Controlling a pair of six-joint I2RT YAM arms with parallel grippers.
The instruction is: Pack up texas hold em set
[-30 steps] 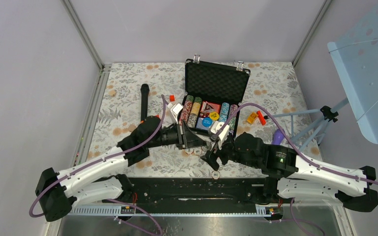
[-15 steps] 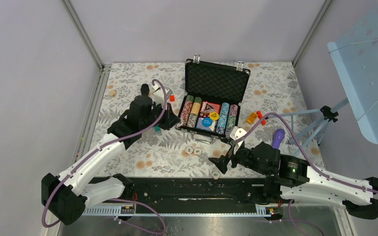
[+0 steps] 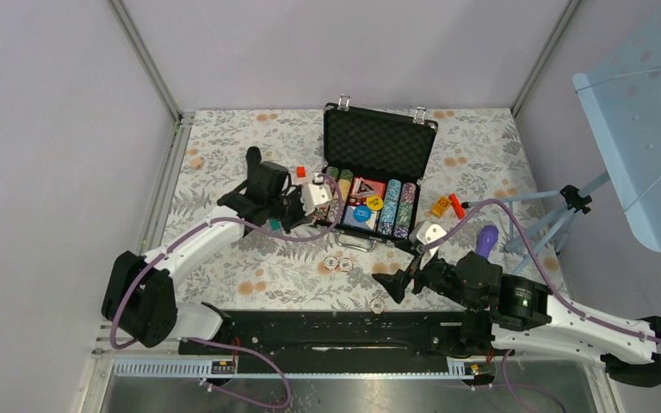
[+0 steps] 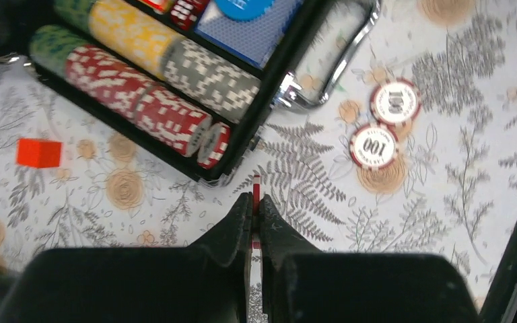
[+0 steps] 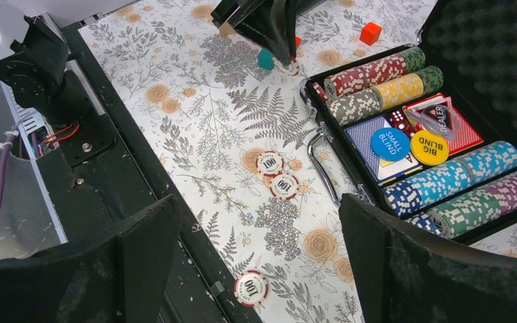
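The red row has a gap before its nearest chip. Next my left gripper needs to turn and move over the gap, then lower the held chip and let go of it.
The black briefcase (image 3: 379, 142) stands open, with rows of striped chips, card decks and yellow and blue buttons in its base (image 5: 437, 134). My left gripper (image 3: 308, 217) hovers at the case's near left corner. In the left wrist view it (image 4: 256, 200) is shut on a red-and-white chip (image 4: 256, 185) held edge-on. Two loose "100" chips (image 4: 395, 102) (image 4: 373, 145) lie in front of the case handle. A third chip (image 5: 251, 287) lies at the table's near edge. My right gripper (image 3: 400, 274) (image 5: 259, 205) is wide open and empty above it.
A black microphone (image 3: 252, 159) lies left of the case, partly behind my left arm. A red block (image 4: 38, 153) and a teal block (image 5: 264, 58) sit near the case's left side. Orange and red pieces (image 3: 447, 205) and a purple object (image 3: 486, 239) lie to the right.
My left gripper has moved left and down from near my right gripper to the case's near left corner. My right gripper has shifted slightly right and stays open.
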